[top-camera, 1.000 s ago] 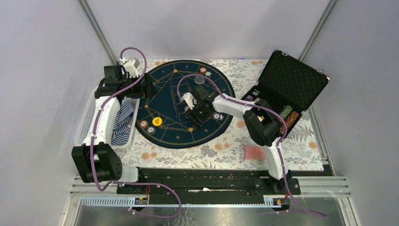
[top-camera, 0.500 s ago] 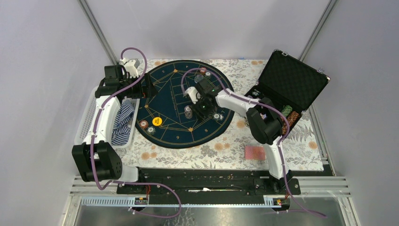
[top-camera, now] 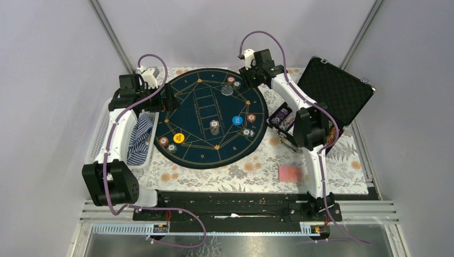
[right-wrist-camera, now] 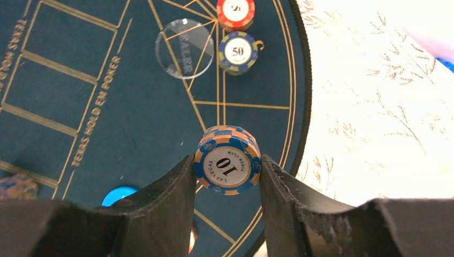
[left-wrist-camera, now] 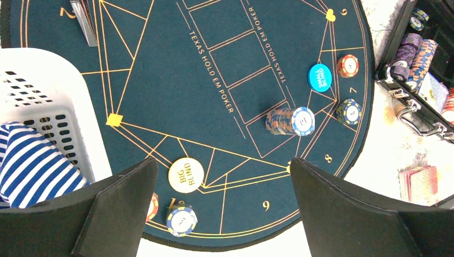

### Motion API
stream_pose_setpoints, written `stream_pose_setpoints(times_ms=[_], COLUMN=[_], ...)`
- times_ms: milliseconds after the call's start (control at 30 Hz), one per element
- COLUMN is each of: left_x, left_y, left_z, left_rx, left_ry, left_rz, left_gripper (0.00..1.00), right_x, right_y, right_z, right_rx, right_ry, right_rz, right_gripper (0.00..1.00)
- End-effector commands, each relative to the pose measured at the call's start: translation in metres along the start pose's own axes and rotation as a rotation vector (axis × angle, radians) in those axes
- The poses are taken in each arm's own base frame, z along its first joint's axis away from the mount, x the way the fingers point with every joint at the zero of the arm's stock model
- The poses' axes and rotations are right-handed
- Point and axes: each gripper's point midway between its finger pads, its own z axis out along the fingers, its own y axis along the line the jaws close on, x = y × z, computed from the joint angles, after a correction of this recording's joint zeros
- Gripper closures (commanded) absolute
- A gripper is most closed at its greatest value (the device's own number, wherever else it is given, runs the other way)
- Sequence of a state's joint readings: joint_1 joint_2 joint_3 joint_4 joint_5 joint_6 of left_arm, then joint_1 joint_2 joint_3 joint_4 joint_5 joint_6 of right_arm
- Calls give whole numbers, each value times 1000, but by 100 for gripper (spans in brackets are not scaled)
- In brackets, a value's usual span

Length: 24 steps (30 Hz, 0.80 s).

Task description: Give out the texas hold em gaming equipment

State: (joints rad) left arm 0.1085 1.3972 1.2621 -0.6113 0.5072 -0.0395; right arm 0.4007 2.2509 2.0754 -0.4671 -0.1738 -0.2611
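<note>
My right gripper should lower next and release the short stack on the bare mat beside the blue chip, where this seat's red and blue chips lie.
My right gripper [top-camera: 251, 76] is shut on a short stack of orange-and-blue "10" chips [right-wrist-camera: 228, 160], held above the far right rim of the dark-blue mat [top-camera: 203, 107]. Ahead of it lie a red chip [right-wrist-camera: 235, 9], a blue "50" chip [right-wrist-camera: 238, 52] and a clear round button [right-wrist-camera: 184, 48]. My left gripper [left-wrist-camera: 222, 160] is open and empty over the mat's left side [top-camera: 166, 99]. Below it I see the yellow BIG BLIND button [left-wrist-camera: 186, 174], a chip stack [left-wrist-camera: 292, 120] at the mat's centre, the blue SMALL BLIND button [left-wrist-camera: 319, 77] and single chips [left-wrist-camera: 348, 111]. Red-backed cards [top-camera: 290, 173] lie on the tablecloth.
The open black case [top-camera: 332, 91] with more chip rows stands at the right, close behind the right arm. A white basket [top-camera: 101, 134] holding a striped cloth [top-camera: 140, 140] stands left of the mat. Grey walls close in the table on both sides.
My right gripper has moved from the mat's centre up to its far right rim. A chip stack and the blue button now show uncovered at the centre. The left arm has not moved.
</note>
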Motion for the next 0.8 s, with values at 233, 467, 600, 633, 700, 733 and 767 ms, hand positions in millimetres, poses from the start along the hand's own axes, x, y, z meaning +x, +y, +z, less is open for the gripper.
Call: stream_pose_setpoints(times_ms=[233,467,600,633,700,733,767], left_x=[-18,-17,-16,-16,-16,-16,-16], left_y=[2,4,5,5,5,6,5], left_z=[4,5,6,6,6,6,6], left_rx=[11,6,0,-1,0,-2,-1], left_ry=[-34,-31,-28,-30,-29,-27,-29], left_rz=[15,18,20,21,20,19,20], left_gripper=[1,1,1,1,1,1,1], right_x=[-17,-7,-5,-5,-5,-5,-6], right_y=[-25,-31,-32,-32,-34,-36,-37], right_z=[62,87,95,97,101,103,105], right_rx=[42,62,65,66,75,85,90], right_ry=[-107,-112,-123,-127,-138,-141,-148], right_rz=[7,25,26,26,24,24,23], right_gripper=[65,65,64,64,64,64,62])
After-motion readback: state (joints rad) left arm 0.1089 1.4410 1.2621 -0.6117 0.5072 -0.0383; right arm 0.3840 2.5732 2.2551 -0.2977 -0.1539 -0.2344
